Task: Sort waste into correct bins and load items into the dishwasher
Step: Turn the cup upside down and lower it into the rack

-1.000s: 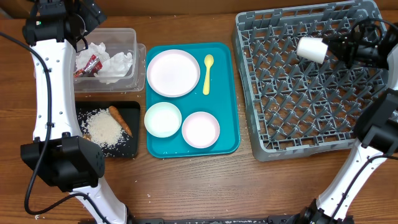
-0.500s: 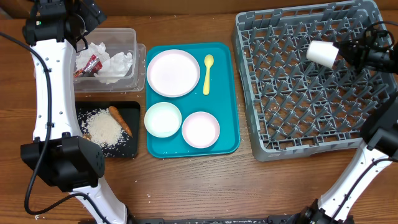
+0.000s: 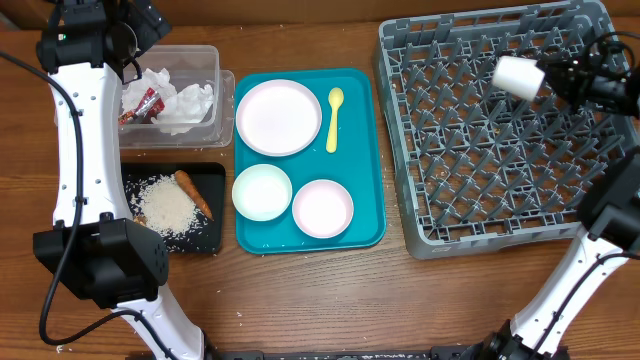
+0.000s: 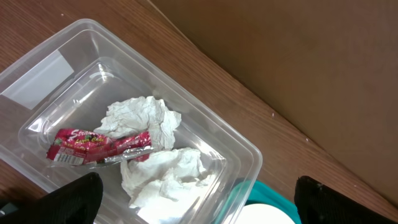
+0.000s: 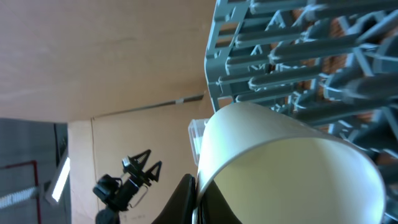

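Note:
My right gripper lowers the small white cup (image 3: 517, 76) onto the rack's wires below it next and releases the cup's rim, since that part of the rack stands empty.
My right gripper (image 3: 548, 78) is shut on the rim of the small white cup (image 3: 517, 76), holding it on its side above the back right of the grey dish rack (image 3: 497, 130). In the right wrist view the cup (image 5: 280, 162) fills the frame with the rack (image 5: 311, 56) behind. My left gripper (image 4: 196, 202) is open and empty above the clear tub (image 3: 210, 60), which holds the red-and-white wrapper (image 4: 99, 145) and white napkins (image 4: 149, 118). The black tray (image 3: 210, 240) holds rice (image 3: 165, 208) and a carrot stick (image 3: 193, 192). The plate (image 3: 278, 117), yellow spoon (image 3: 333, 118) and two bowls (image 3: 262, 191) (image 3: 323, 208) sit on the teal tray.
The teal serving tray (image 3: 370, 150) lies between the bins and the rack. Brown cardboard walls stand behind the table. Both arm bases stand at the table's front edge, left (image 3: 100, 265) and right (image 3: 610, 215).
My right gripper has carried the cup rightward over the rack, then slightly back up. The left arm has not moved.

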Motion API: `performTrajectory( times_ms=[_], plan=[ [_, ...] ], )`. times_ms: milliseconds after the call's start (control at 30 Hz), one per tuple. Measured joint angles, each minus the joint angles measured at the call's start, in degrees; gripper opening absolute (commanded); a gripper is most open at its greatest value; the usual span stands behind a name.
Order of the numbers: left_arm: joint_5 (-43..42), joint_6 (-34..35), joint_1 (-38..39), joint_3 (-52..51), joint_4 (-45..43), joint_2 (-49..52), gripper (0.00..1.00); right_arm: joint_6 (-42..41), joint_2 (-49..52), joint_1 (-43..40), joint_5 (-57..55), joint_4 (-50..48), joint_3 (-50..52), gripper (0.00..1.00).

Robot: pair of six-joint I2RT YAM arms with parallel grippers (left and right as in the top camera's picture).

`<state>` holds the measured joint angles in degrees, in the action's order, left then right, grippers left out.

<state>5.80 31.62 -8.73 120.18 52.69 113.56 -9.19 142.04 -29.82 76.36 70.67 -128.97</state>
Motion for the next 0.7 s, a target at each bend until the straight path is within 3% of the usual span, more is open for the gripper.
performTrajectory(
  times_ms=[233, 433, 700],
  plan=[
    [0.0, 0.0, 0.0, 0.0, 0.0, 0.0, 1.0, -0.7, 0.0, 3.3, -2.4, -1.4, 0.0, 0.05],
    [0.0, 0.0, 0.0, 0.0, 0.0, 0.0, 1.0, -2.3, 0.0, 2.4, -5.9, -0.6, 0.0, 0.1],
    [0.0, 0.0, 0.0, 0.0, 0.0, 0.0, 1.0, -2.8, 0.0, 0.5, -9.1, -0.6, 0.0, 0.09]
  ],
)
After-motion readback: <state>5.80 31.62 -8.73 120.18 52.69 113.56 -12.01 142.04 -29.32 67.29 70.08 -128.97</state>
